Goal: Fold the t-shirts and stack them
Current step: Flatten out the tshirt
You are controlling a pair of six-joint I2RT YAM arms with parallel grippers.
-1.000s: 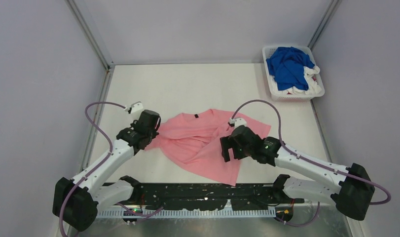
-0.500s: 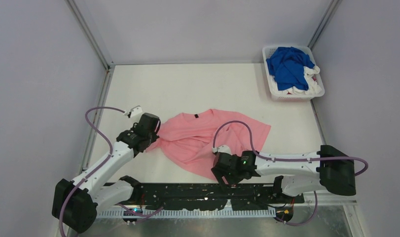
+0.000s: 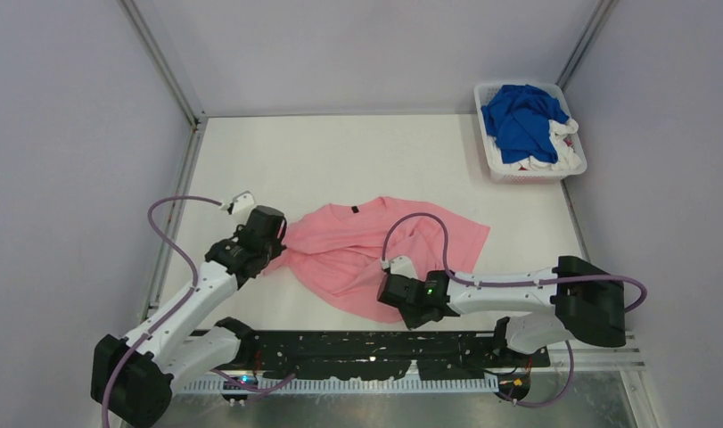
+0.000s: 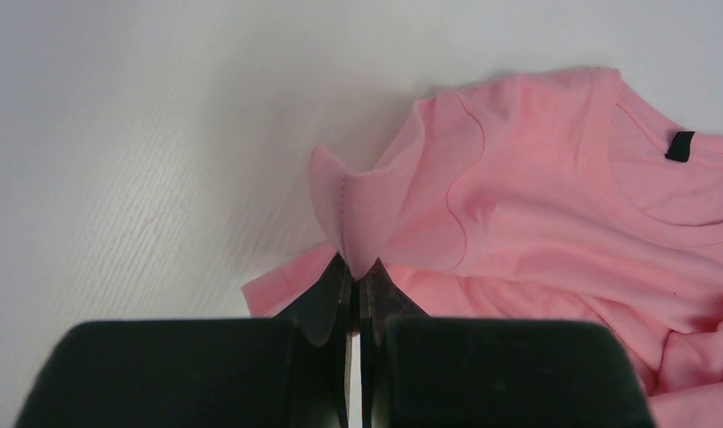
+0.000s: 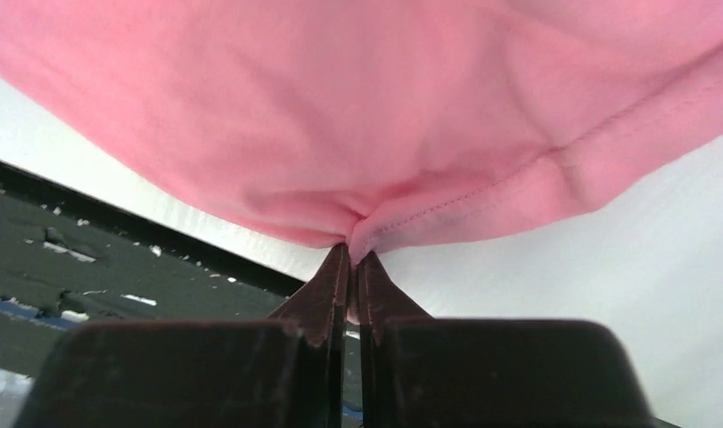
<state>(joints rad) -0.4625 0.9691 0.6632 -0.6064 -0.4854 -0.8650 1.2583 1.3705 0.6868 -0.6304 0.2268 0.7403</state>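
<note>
The bare spot on the tabletop (image 3: 441,173) beside the basket is outward of my right gripper, so that gripper will go up, carry the hem outward, go down and let the hem go there.
A light pink t-shirt (image 3: 357,250) lies crumpled in the middle of the table, collar with a black tag toward the far side. My left gripper (image 3: 275,245) is at its left sleeve, shut on a pinch of pink sleeve cloth (image 4: 353,223). At the shirt's near hem my right gripper (image 3: 395,301) is shut on the stitched hem (image 5: 357,232), close to the table's front edge. A royal blue t-shirt (image 3: 521,120) lies on top of white ones (image 3: 554,156) in the basket.
The white slatted basket (image 3: 495,165) stands at the far right corner of the table. A black perforated rail (image 3: 357,352) runs along the near edge, just under the right gripper. Grey walls close in the left, back and right sides.
The right arm swung from the shirt's middle down to its near hem and closed its jaws on the hem. The left gripper kept its hold on the sleeve and barely moved.
</note>
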